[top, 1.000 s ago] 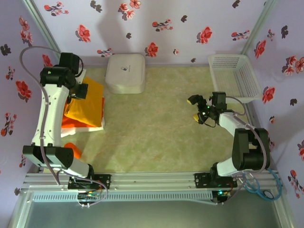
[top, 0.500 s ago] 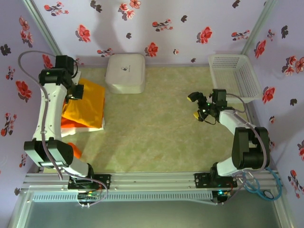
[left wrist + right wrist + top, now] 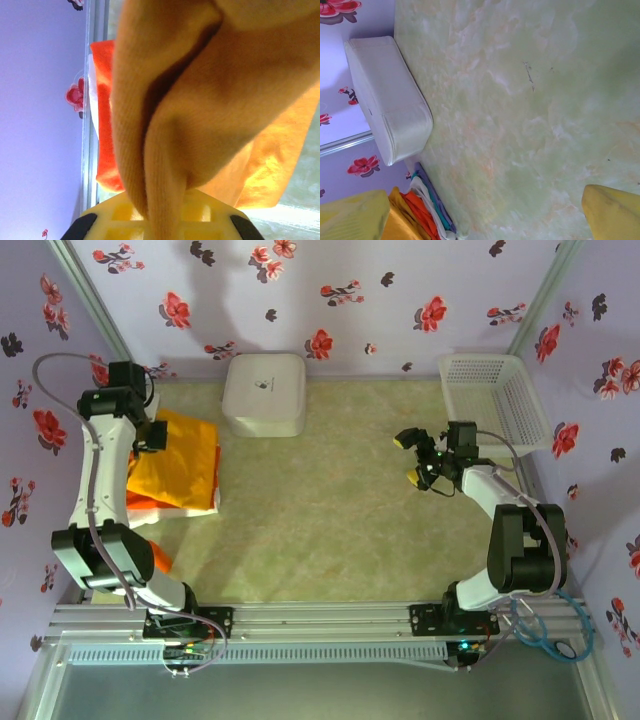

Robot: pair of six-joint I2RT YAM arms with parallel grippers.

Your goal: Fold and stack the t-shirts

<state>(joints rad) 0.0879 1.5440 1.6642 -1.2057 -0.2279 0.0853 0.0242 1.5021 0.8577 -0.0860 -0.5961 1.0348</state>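
Observation:
Next, my left gripper moves down toward the stack's wall-side edge [image 3: 105,125] below it and lets go of the mustard t-shirt's fold, because red-orange cloth still shows uncovered there.
The t-shirts lie in a stack at the table's left. The mustard t-shirt [image 3: 188,465] is on top, over a red-orange one [image 3: 148,502] and a white one [image 3: 192,508]. My left gripper [image 3: 152,432] is at the stack's back left corner, shut on a fold of the mustard t-shirt [image 3: 200,100], which bunches between its yellow fingers [image 3: 120,212]. Red-orange cloth [image 3: 106,125] lies beyond it. My right gripper [image 3: 410,459] hovers open over bare table at the right, holding nothing. In the right wrist view, the stack's edge [image 3: 420,212] sits at the lower left.
A white rounded-square box [image 3: 264,393] stands at the back middle, just right of the stack, seen also as the box [image 3: 385,105] in the right wrist view. A white lattice basket [image 3: 495,400] is in the back right corner. More red-orange cloth [image 3: 157,555] shows beside the left arm's base.
My left gripper has moved down and slightly left with the mustard shirt's edge in it, drawing the cloth toward the wall. The right gripper has drifted slightly back, still open.

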